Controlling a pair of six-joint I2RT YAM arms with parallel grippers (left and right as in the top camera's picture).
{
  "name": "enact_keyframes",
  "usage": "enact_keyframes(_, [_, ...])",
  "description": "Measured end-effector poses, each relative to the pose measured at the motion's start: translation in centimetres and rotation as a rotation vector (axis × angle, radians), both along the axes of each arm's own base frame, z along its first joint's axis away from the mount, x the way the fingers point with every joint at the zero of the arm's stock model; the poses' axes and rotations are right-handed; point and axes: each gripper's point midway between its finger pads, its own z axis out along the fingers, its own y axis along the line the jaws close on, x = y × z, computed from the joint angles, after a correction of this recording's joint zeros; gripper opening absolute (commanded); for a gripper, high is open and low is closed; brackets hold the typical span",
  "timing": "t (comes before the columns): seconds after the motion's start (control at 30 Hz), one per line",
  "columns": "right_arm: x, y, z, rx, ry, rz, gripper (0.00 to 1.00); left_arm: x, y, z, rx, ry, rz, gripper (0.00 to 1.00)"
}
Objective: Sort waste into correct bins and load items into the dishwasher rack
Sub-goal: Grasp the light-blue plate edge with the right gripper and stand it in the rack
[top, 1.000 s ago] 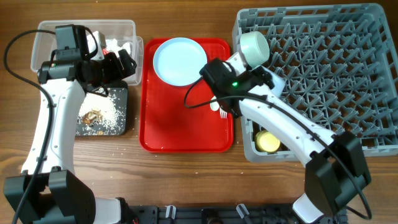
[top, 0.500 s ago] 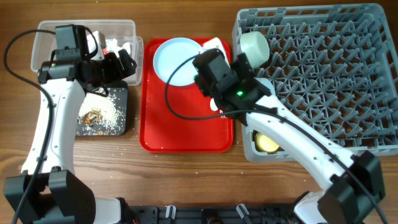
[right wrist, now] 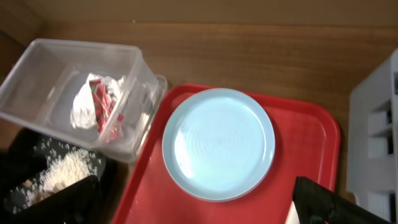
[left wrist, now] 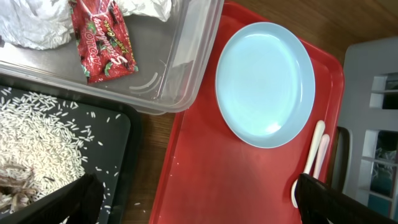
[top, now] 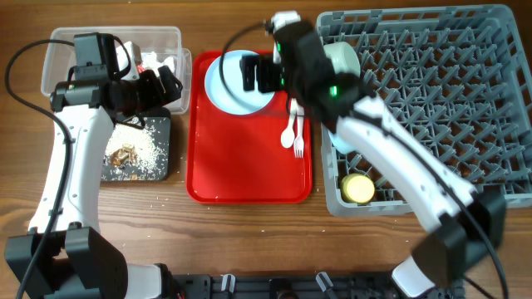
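Observation:
I will next move my right gripper down onto the light blue plate's rim by the white spoon (top: 268,103) (right wrist: 258,181), because that rim is below it.
The light blue plate (top: 223,83) lies at the back of the red tray (top: 241,166); it also shows in the left wrist view (left wrist: 265,84) and the right wrist view (right wrist: 217,143). My right gripper (top: 256,73) hovers over the plate, open and empty (right wrist: 199,205). The white fork and spoon (top: 293,133) lie on the tray's right side. The red wrapper (left wrist: 102,37) and white napkin (left wrist: 31,25) lie in the clear tub (top: 66,41). White rice grains with brown bits fill the black tray (top: 137,149). My left gripper (top: 160,85) is open and empty (left wrist: 196,205) by the tub.
The grey rack (top: 432,100) fills the right side. A pale mint-white bowl (top: 342,60) stands in its back left part and a yellow cup (top: 358,188) in its front left corner. A few rice grains lie on the wooden table near the black tray.
My right arm has swung back and left, from over the fork and spoon at the rack's edge to above the plate. The left arm has not moved.

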Motion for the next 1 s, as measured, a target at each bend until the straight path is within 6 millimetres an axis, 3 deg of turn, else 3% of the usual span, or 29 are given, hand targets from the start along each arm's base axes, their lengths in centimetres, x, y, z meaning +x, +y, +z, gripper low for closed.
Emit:
enact_keyframes(0.03, [0.8, 0.0, -0.2, 0.002, 0.027, -0.001, 1.0, 0.0, 0.0, 0.0, -0.001, 0.0, 0.0, 1.0])
enact_keyframes(0.13, [2.2, -0.1, -3.4, -0.039, 0.21, 0.003, 1.0, 0.0, 0.0, 0.0, 0.0, 0.0, 0.0, 1.0])
enact_keyframes(0.27, [2.7, -0.3, -11.4, -0.096, 0.427, -0.017, 0.99, 0.0, 0.0, 0.0, 0.0, 0.0, 0.0, 1.0])
enact_keyframes(0.4, [2.3, -0.2, -16.6, -0.104, 0.548, -0.08, 0.88, 0.0, 0.0, 0.0, 0.0, 0.0, 0.0, 1.0])
enact_keyframes(0.5, [2.7, -0.4, -17.4, -0.076, 0.557, -0.162, 0.7, 0.0, 0.0, 0.0, 0.0, 0.0, 0.0, 1.0])
enact_keyframes(0.73, [2.9, -0.5, -20.2, -0.032, 0.56, -0.236, 0.4, 0.0, 0.0, 0.0, 0.0, 0.0, 0.0, 1.0])
enact_keyframes(0.87, [2.0, -0.8, -21.7, -0.022, 0.609, -0.293, 0.3, 0.0, 0.0, 0.0, 0.0, 0.0, 0.0, 1.0])
enact_keyframes(1.0, [1.8, 0.3, -22.5, 0.018, 0.603, -0.314, 0.17, 0.0, 0.0, 0.0, 0.0, 0.0, 0.0, 1.0])
